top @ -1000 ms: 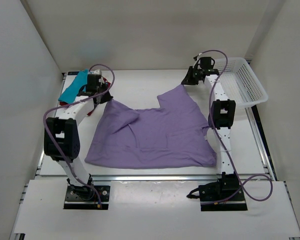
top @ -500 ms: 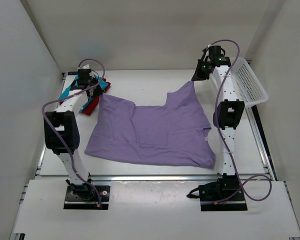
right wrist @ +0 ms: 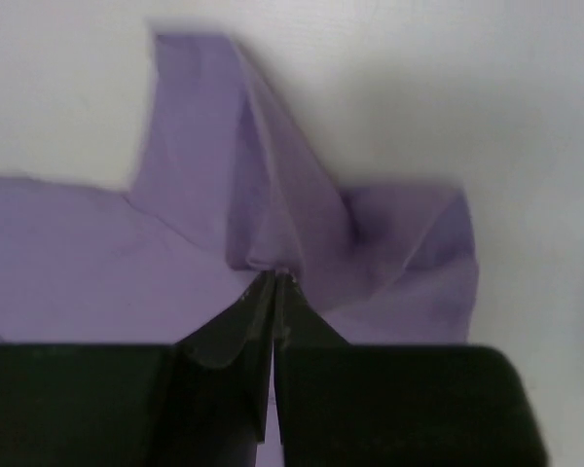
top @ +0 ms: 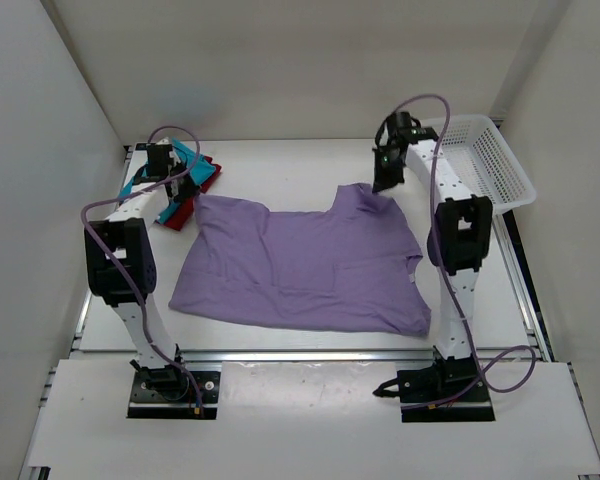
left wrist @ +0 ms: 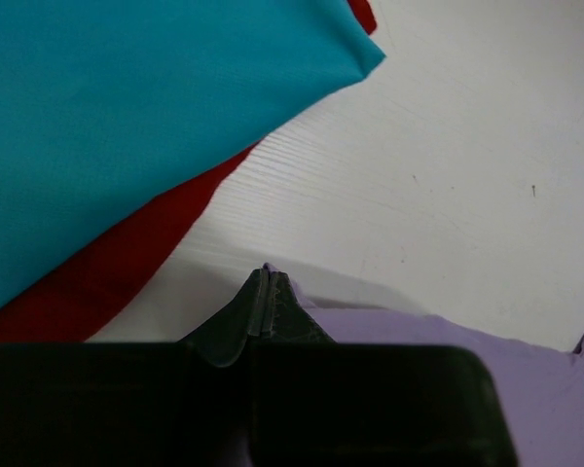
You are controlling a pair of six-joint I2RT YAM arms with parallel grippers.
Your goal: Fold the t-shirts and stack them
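My left gripper brings the pinched corner back onto the lavender t-shirt's side edge (top: 191,262) next and releases the fold, since that edge still lies spread flat.
The lavender t-shirt (top: 300,265) lies spread over the middle of the table, collar side toward the right. My left gripper (top: 190,195) is shut on its back left corner, and a sliver of lavender cloth (left wrist: 448,341) shows at the pinched fingertips (left wrist: 263,277). My right gripper (top: 385,185) is shut on a bunched fold at the back right corner (right wrist: 273,214), low over the table. The teal t-shirt (top: 192,160) lies folded on the dark red t-shirt (top: 178,213) at the back left, just beyond my left gripper (left wrist: 263,277). Teal (left wrist: 127,117) and red (left wrist: 107,272) fill the left wrist view's upper left.
A white mesh basket (top: 490,160) stands at the back right corner, just right of the right arm. White walls close in the table at the back and both sides. Bare white tabletop (left wrist: 448,175) lies between the folded stack and the lavender shirt.
The left gripper carried the lavender shirt's back left corner outward and toward the back, then came lower. The shirt now lies flatter and wider. The right gripper has risen and moved left, away from the basket.
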